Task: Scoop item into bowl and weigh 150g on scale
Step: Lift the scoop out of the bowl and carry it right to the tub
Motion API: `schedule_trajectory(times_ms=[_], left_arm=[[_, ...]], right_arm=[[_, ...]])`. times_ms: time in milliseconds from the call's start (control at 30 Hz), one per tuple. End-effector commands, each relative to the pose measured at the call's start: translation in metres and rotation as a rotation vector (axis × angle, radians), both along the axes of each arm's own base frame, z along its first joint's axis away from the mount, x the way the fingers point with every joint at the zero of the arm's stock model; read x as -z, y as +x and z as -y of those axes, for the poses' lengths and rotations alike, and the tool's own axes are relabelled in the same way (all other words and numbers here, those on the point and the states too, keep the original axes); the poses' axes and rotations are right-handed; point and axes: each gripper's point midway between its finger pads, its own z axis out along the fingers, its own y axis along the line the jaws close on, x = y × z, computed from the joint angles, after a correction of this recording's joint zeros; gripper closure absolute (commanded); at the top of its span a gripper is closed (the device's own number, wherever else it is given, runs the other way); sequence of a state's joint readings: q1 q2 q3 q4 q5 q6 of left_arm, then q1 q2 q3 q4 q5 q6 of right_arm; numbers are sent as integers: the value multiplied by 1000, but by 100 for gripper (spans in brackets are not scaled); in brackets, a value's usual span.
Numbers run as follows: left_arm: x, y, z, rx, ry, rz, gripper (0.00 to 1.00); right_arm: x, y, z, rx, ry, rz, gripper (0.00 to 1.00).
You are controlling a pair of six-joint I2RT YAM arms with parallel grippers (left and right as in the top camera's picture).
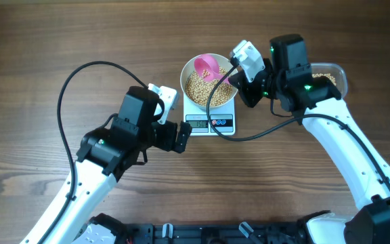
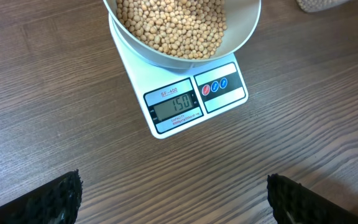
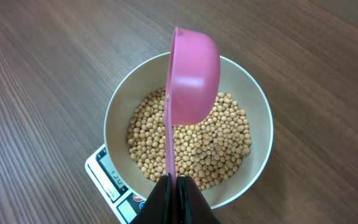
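The right gripper carries the pink scoop (image 1: 207, 68) up, over to the tub's beans and down onto them next, then releases it, since the display shows the asked weight.
The white bowl (image 1: 209, 83) stands on the white scale (image 1: 210, 123) and holds a layer of tan beans (image 3: 197, 143). The scale's display (image 2: 174, 109) reads 150. My right gripper (image 3: 174, 186) is shut on the handle of a pink scoop (image 3: 191, 78), which hangs tipped on its side over the bowl (image 3: 117, 112). In the overhead view the scoop (image 1: 207, 68) sits above the bowl's far rim. My left gripper (image 2: 173, 202) is open over bare table in front of the scale (image 2: 229, 93), its dark fingers (image 2: 55, 199) wide apart with nothing between them.
A clear plastic tub (image 1: 334, 76) with more beans stands at the right, partly behind my right arm. A corner of the tub (image 2: 319, 5) shows in the left wrist view. The wooden table (image 1: 32, 81) spreads around.
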State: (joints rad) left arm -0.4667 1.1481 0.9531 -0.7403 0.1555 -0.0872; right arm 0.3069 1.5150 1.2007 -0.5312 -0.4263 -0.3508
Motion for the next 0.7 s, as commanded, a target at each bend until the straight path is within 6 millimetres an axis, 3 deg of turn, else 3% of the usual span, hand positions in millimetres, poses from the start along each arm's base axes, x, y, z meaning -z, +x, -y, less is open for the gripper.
schedule_trajectory(times_ms=[0, 167, 367, 500, 667], left_arm=[[-1, 0, 3, 23, 2, 8, 0], [-1, 0, 3, 23, 1, 8, 0], [-1, 0, 3, 23, 1, 8, 0], [-1, 0, 3, 23, 2, 8, 0], [-1, 0, 3, 23, 2, 8, 0]], right_arm=[[-2, 3, -3, 97, 97, -91, 96], [-11, 1, -7, 118, 223, -168, 96], [-46, 9, -3, 141, 489, -267, 96], [-66, 24, 24, 207, 572, -240, 96], [-83, 36, 83, 353, 608, -180, 96]])
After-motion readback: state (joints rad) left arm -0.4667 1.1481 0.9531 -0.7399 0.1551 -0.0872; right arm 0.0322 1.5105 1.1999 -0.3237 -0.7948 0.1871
